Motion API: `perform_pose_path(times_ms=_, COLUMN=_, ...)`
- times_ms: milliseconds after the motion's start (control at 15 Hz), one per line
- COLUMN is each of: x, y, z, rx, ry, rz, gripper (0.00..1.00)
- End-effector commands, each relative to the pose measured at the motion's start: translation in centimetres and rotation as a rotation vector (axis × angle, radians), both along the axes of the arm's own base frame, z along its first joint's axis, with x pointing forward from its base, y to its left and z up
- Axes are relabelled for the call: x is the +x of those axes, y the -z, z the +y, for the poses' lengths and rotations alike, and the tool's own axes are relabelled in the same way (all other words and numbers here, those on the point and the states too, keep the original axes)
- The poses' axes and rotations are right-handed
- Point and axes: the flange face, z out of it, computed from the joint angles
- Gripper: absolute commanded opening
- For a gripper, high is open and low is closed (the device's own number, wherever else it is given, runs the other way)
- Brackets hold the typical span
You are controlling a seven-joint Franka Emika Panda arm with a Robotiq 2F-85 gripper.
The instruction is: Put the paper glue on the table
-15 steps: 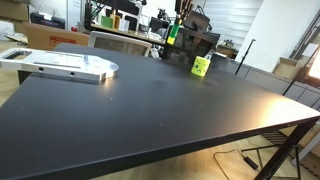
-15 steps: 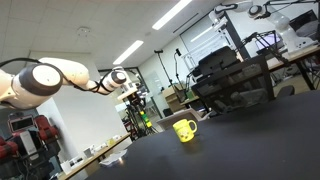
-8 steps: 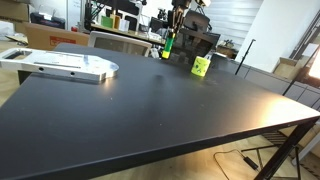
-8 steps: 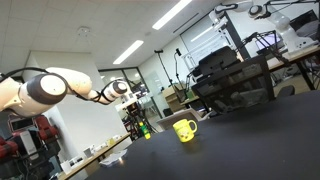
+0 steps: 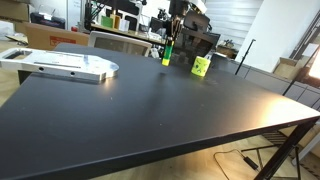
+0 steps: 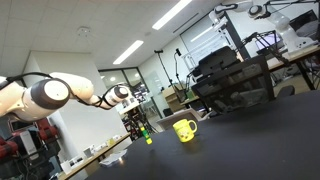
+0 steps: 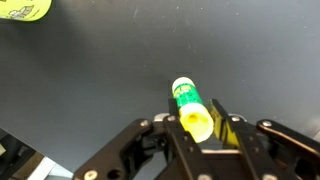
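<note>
My gripper lowers a little toward the black table [image 5: 165, 67] beside the lime-green cup next, then opens, since the upright paper glue hangs low above it.
My gripper [image 7: 198, 125] is shut on the paper glue [image 7: 189, 104], a slim yellow-green stick with a green label, held upright with its lower end just above or at the black table [image 7: 100, 80]. In both exterior views the glue [image 5: 167, 51] [image 6: 146, 131] hangs from the gripper [image 5: 169, 40] [image 6: 140, 125] low over the far part of the table [image 5: 150, 100] [image 6: 260, 140]. Whether the glue touches the tabletop I cannot tell.
A lime-green cup [image 5: 201, 66] [image 6: 184, 129] stands on the table beside the glue; its rim shows in the wrist view's top left corner [image 7: 22, 9]. A flat grey base plate [image 5: 62, 65] lies at one table edge. Shelves and equipment crowd the background.
The arm has lowered the glue from above the far table edge down close to the tabletop, next to the cup. The gripper has stayed shut on it.
</note>
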Motion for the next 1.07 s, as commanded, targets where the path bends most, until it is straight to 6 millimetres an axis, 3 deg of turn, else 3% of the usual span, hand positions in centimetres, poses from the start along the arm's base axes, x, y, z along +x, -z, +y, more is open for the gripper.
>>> perform_pose_path(times_ms=0, x=0.3, y=0.0, z=-0.2, rx=-0.029, ry=-0.015, rz=-0.002, gripper=0.09)
perform_pose_path(times_ms=1000, x=0.4, y=2.5, z=-0.5, rx=-0.027, ry=-0.027, rz=0.017, gripper=0.09)
